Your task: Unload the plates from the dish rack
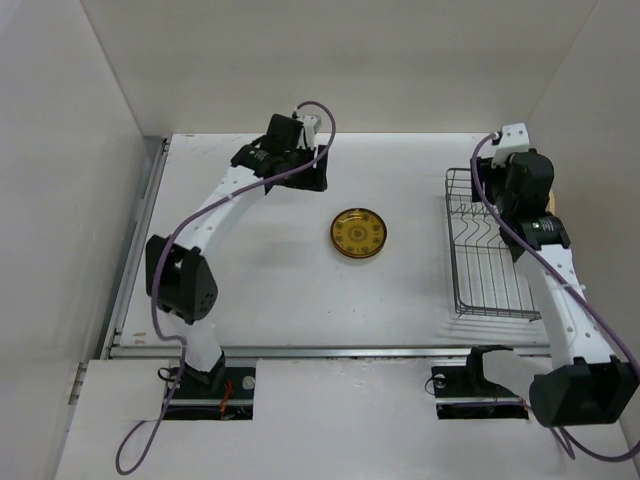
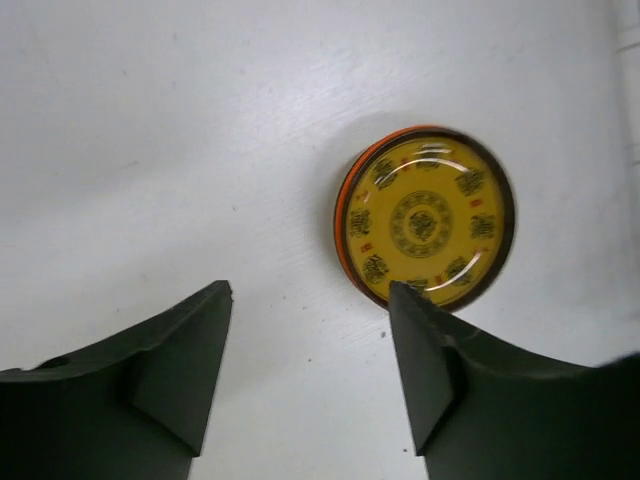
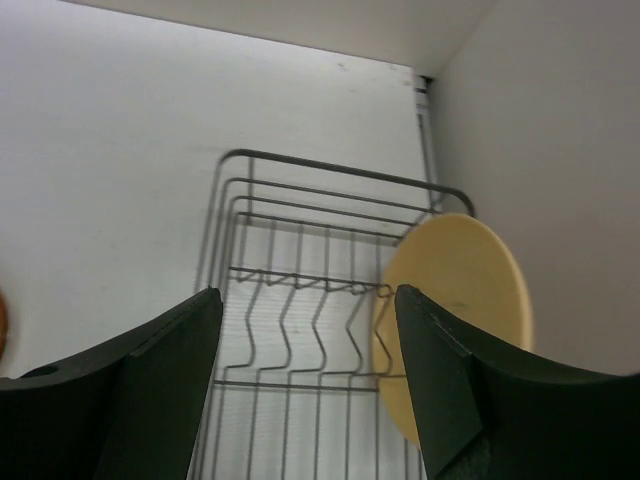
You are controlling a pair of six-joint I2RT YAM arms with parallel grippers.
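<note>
The tan plate's upper rim (image 1: 551,201) (image 3: 523,310) is below my right gripper, outside its finger to the right in the wrist view, so next I should move right in that view and go down with my fingers on both sides of it.
A gold-patterned plate (image 1: 359,234) with an orange rim lies flat on the table's middle; it also shows in the left wrist view (image 2: 425,218). My left gripper (image 1: 298,172) is open and empty over bare table, short of that plate; in its own view (image 2: 310,290) the right fingertip reaches the plate's near rim. The silver wire dish rack (image 1: 483,250) stands at the right. A plain tan plate (image 3: 455,310) stands on edge in the rack (image 3: 290,290) at its right side. My right gripper (image 3: 308,292) is open above the rack (image 1: 525,200), with the tan plate just beside its right finger.
White walls close in the table at the left, back and right. The right wall stands right beside the rack and the tan plate. The table's metal edge strip (image 1: 140,240) runs along the left.
</note>
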